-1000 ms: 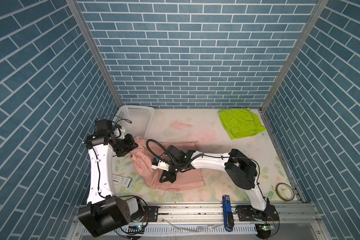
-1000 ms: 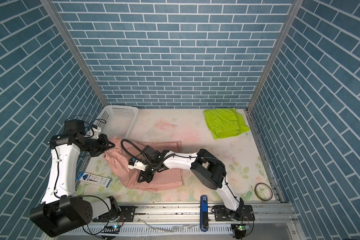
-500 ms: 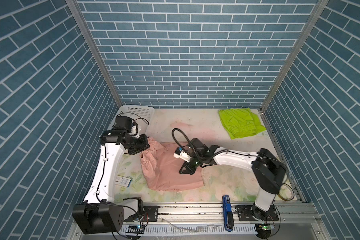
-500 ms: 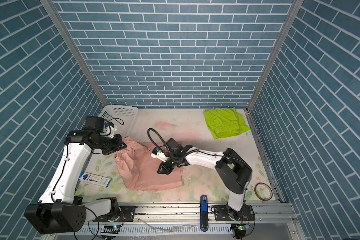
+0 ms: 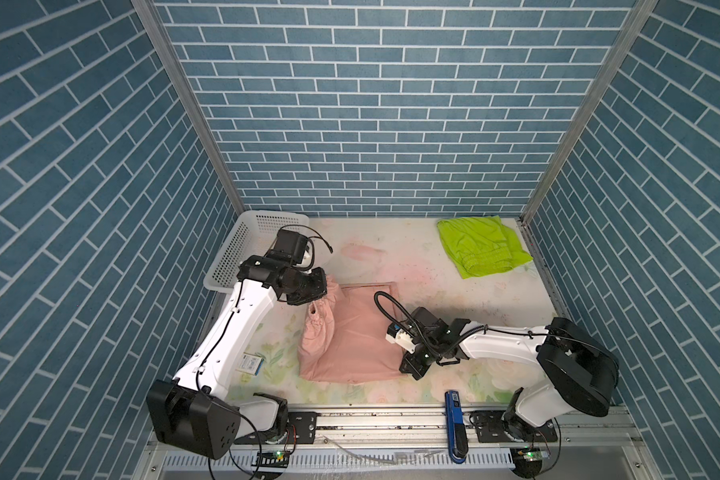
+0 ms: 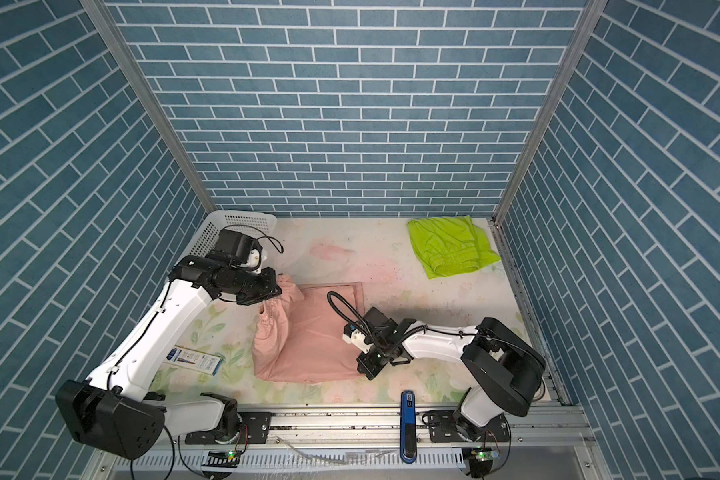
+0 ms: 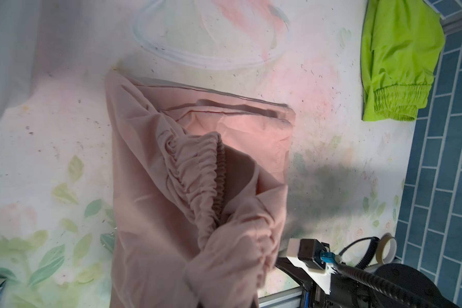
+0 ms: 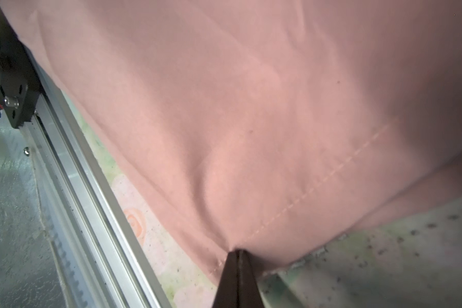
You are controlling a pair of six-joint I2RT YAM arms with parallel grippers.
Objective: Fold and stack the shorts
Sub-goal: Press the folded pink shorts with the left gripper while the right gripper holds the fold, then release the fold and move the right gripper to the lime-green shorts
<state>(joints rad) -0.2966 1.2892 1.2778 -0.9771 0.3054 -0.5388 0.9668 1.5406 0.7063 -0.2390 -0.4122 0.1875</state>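
I need to swing my left gripper a short way across and down over the flat layer next and let go of the waistband there, because that layer lies uncovered.
The salmon-pink shorts lie on the floral mat, near the middle in both top views. Their gathered waistband is bunched and lifted on the left. My left gripper is shut on that bunched waistband end; the fabric hides its fingers in the left wrist view. My right gripper is shut on the stitched hem corner of the pink shorts, low over the mat. The lime-green shorts lie folded at the back right.
A white perforated basket stands at the back left behind my left arm. A small blue and white packet lies at front left. A blue tool rests on the front rail. A tape roll sits at front right.
Both grippers have moved to the right, still shut on the pink shorts, and the waistband end has been dragged right with the left one. The green shorts have not moved.
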